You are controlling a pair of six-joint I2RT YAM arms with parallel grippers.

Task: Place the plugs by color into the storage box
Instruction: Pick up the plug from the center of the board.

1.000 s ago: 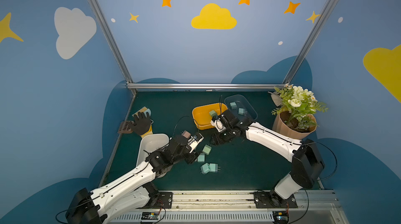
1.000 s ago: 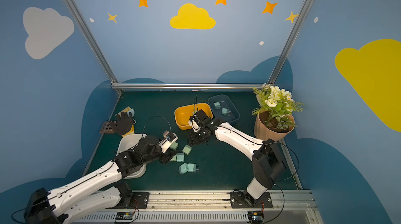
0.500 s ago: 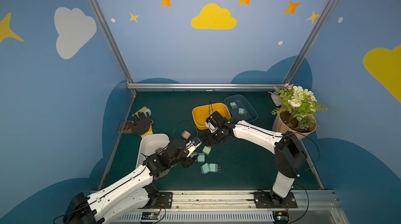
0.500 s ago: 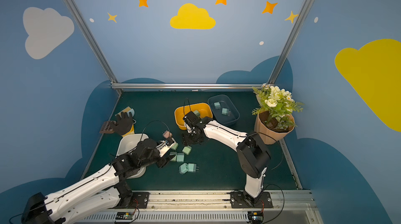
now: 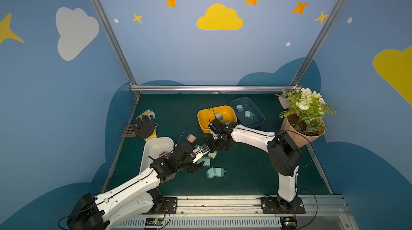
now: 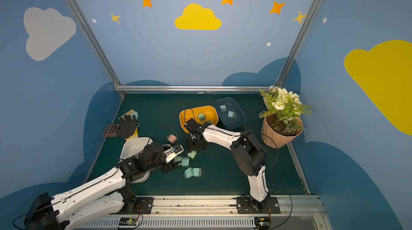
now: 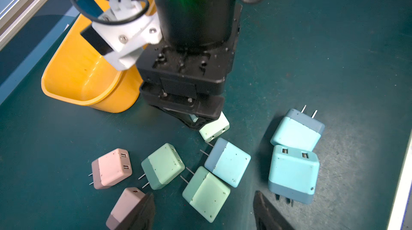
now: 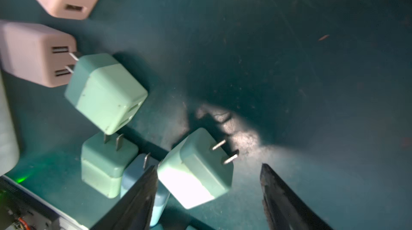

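Note:
My right gripper lowers and shifts toward the pile next, onto the light green plug (image 5: 213, 155) (image 8: 196, 172) below it, because that plug lies off-center, nearer the finger by the pile.
Several plugs in pink, light green and teal-blue lie in a loose pile on the green mat; a pink plug (image 5: 191, 138) sits apart behind it. My left gripper (image 5: 194, 167) (image 7: 202, 215) hovers open over the pile, with a light green plug (image 7: 206, 193) on the mat between its fingers. My right gripper (image 5: 217, 147) (image 8: 207, 195) is down at the pile's far side, open around another light green plug (image 8: 196, 171), which lies against one finger. The yellow storage box (image 5: 201, 120) holds green plugs, the blue box (image 5: 258, 117) two teal ones.
A white box (image 5: 153, 148) stands at the left, beside my left arm. A black glove (image 5: 146, 126), a brush and a brown grate lie at the far left. A potted plant (image 5: 303, 115) stands at the right. The two grippers are close together.
My right gripper has come from the yellow box down to the pile and opened wider. My left gripper has shifted toward the front, over the pile.

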